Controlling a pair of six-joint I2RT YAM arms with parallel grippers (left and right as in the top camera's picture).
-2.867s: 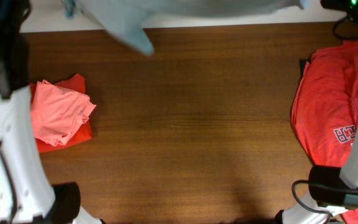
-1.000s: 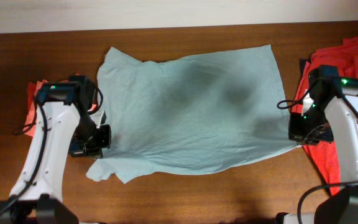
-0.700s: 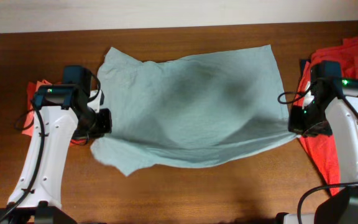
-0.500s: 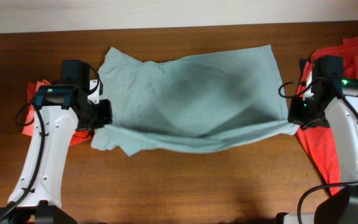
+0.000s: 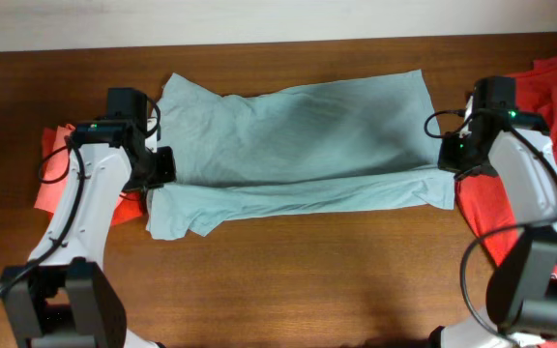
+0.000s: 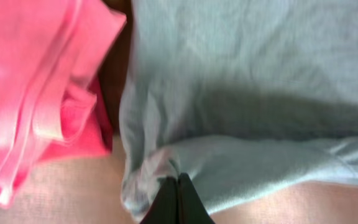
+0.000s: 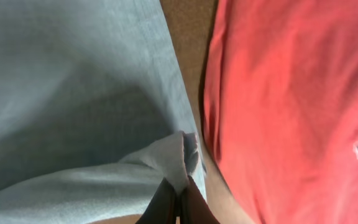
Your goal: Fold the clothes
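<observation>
I should move my right gripper outward along the lower layer's edge [image 5: 431,143] [image 7: 178,109] by the red shirt and release the pale blue-green shirt's corner, since the fold is still narrow there.
A pale blue-green shirt [image 5: 298,135] lies spread across the table, its near edge lifted and folded back over itself. My left gripper [image 5: 160,172] is shut on the shirt's left near corner; in the left wrist view [image 6: 178,186] the fabric bunches at the black fingertips. My right gripper [image 5: 450,166] is shut on the shirt's right near corner, and the right wrist view [image 7: 178,190] shows cloth pinched between the fingers. Both hold their corners just above the lower layer.
A folded pink and red garment [image 5: 61,179] lies at the left, under my left arm, also in the left wrist view [image 6: 36,93]. A red shirt with white lettering [image 5: 540,145] lies at the right edge, also in the right wrist view [image 7: 291,106]. Brown wooden table [image 5: 307,280].
Both grippers have brought the shirt down from high in the air and laid it on the table, still holding its near edge. The arms moved down toward the table.
</observation>
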